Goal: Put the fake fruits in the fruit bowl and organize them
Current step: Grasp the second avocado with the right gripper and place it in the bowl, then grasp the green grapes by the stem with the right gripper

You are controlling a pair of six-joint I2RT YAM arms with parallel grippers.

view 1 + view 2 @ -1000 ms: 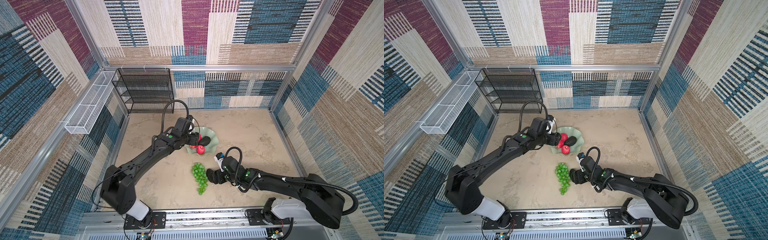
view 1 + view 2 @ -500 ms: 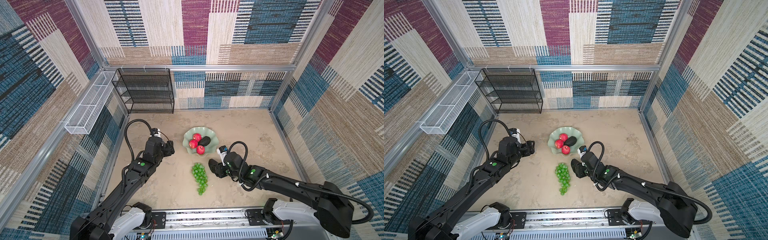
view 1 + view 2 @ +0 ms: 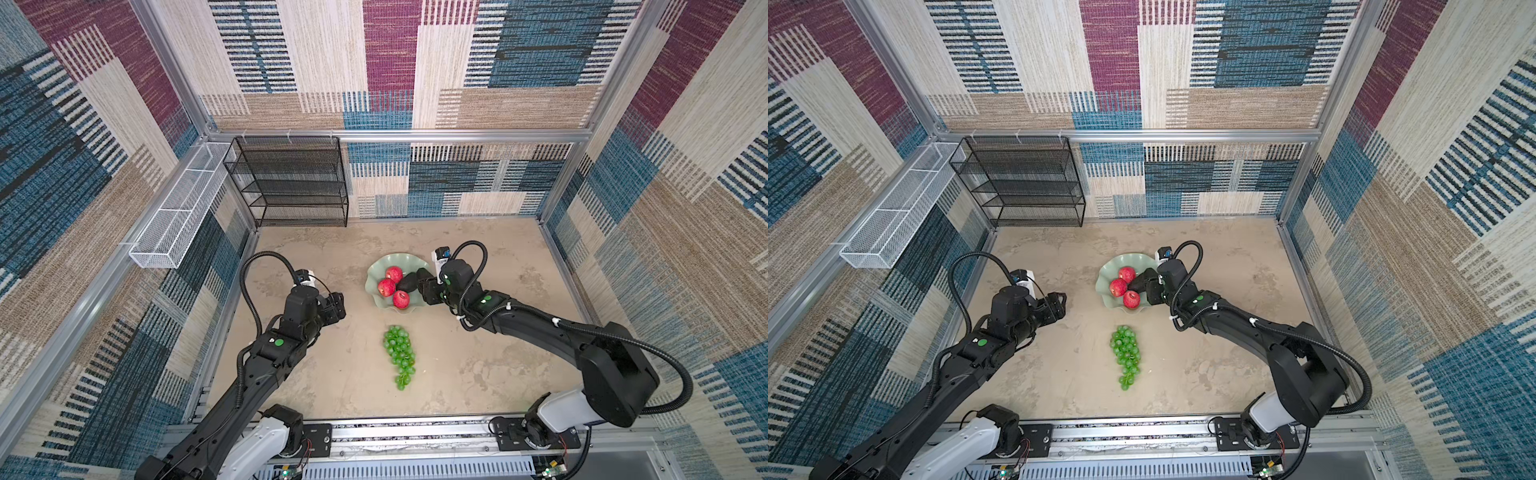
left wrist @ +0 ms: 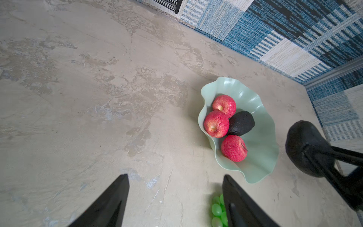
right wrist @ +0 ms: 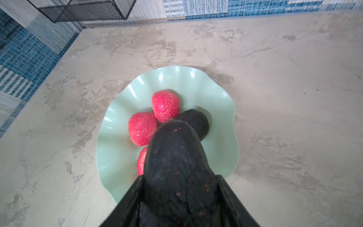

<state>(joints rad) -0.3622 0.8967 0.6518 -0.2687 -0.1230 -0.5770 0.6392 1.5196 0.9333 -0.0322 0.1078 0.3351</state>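
Observation:
I should next move my right gripper in toward the apples, lower it to the bowl's bare side (image 5: 218,151) below and let go of the second avocado beside the first.
The pale green fruit bowl (image 3: 376,270) (image 3: 1109,269) (image 4: 259,141) (image 5: 216,102) holds three red apples (image 3: 386,286) (image 3: 1118,287) (image 4: 216,123) (image 5: 142,128) and one dark avocado (image 3: 407,282) (image 3: 1137,284) (image 4: 241,122) (image 5: 196,121). My right gripper (image 3: 428,286) (image 3: 1152,286) (image 5: 178,176) is shut on a second avocado (image 3: 423,275) (image 4: 306,149) (image 5: 176,167), held above the bowl's right side. The green grapes (image 3: 399,353) (image 3: 1125,353) (image 4: 217,210) lie on the table in front of the bowl. My left gripper (image 3: 338,305) (image 3: 1059,303) (image 4: 174,176) stands open and empty, left of the bowl.
A black mesh shelf rack (image 3: 291,183) stands at the back left against the wall. A white wire basket (image 3: 178,212) hangs on the left wall. Patterned walls close in the table on three sides, and a metal rail (image 3: 415,432) runs along the front.
My left arm drew back from the bowl to the left. My right gripper shut on an avocado beside the grapes and carried it up over the bowl's right side.

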